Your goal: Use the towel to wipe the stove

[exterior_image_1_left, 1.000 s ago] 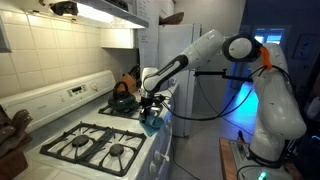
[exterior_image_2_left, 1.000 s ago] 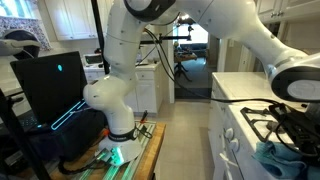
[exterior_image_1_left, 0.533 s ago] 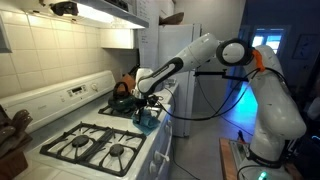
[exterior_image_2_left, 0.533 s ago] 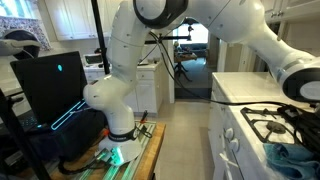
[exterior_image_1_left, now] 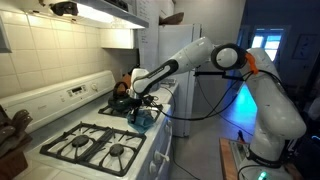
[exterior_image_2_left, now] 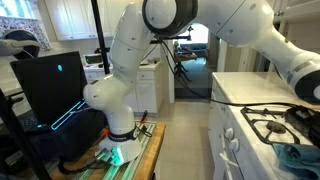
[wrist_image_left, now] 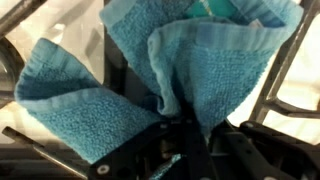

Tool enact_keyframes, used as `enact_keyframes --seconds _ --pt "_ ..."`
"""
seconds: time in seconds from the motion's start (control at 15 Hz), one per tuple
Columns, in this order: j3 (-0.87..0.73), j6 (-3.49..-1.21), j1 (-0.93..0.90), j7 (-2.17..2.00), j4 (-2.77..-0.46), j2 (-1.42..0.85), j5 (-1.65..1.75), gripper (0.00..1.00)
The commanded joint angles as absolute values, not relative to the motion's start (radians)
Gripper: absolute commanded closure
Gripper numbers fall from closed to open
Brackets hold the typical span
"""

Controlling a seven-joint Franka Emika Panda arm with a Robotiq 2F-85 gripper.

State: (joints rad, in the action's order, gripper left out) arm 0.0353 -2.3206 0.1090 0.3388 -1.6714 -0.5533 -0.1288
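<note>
The towel [exterior_image_1_left: 141,118] will be let go next, after my gripper moves back toward the stove's front edge and turns square to the grates.
A teal towel [exterior_image_1_left: 141,118] hangs from my gripper [exterior_image_1_left: 137,104] and drags on the white gas stove [exterior_image_1_left: 108,150] near its right front edge, beside the black grates. It also shows at the lower right of an exterior view [exterior_image_2_left: 300,157] on the stove top. In the wrist view the towel [wrist_image_left: 190,70] fills the frame in folds, pinched between my black fingers [wrist_image_left: 190,140]. The gripper [wrist_image_left: 185,130] is shut on the towel.
A dark kettle [exterior_image_1_left: 122,98] stands on the stove's back right burner. Black burner grates [exterior_image_1_left: 100,147] cover the front burners. A white counter and fridge lie beyond the stove. A laptop [exterior_image_2_left: 50,85] and the arm's base [exterior_image_2_left: 110,115] stand across the aisle.
My gripper has moved the towel leftwards along the stove top, closer to the burner grates. The towel stays in the grip.
</note>
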Motion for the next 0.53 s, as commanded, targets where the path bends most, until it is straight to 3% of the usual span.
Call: enact_keyframes --seconds 0.0,0.47 --pt "0.041 -2.251 0.100 0.290 -1.658 -0.559 -0.116 0.98" --pt "0.040 -2.163 0.091 0.263 -1.777 -0.467 -0.122 0.98"
